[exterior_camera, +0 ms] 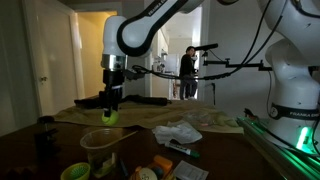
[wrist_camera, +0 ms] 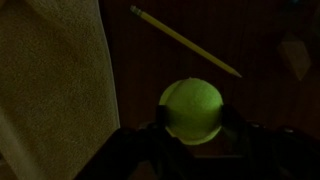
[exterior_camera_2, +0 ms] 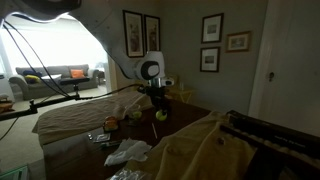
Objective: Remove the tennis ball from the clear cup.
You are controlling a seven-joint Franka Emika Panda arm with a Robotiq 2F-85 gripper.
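The dark table beside the yellow pencil is bare. My gripper will next bring the tennis ball down toward it, then open.
My gripper is shut on the tennis ball, a yellow-green fuzzy ball, and holds it in the air above the table. In the wrist view the tennis ball sits between the two dark fingers of the gripper. The ball also shows in an exterior view under the gripper. The clear cup stands on the dark table near the front, below and slightly in front of the ball. In an exterior view the cup is a faint shape among the clutter.
A yellow pencil lies on the dark table below the gripper. A pale cloth covers the table beside it. Crumpled white plastic, a green cup and small items lie near the clear cup. My own robot base stands at the side.
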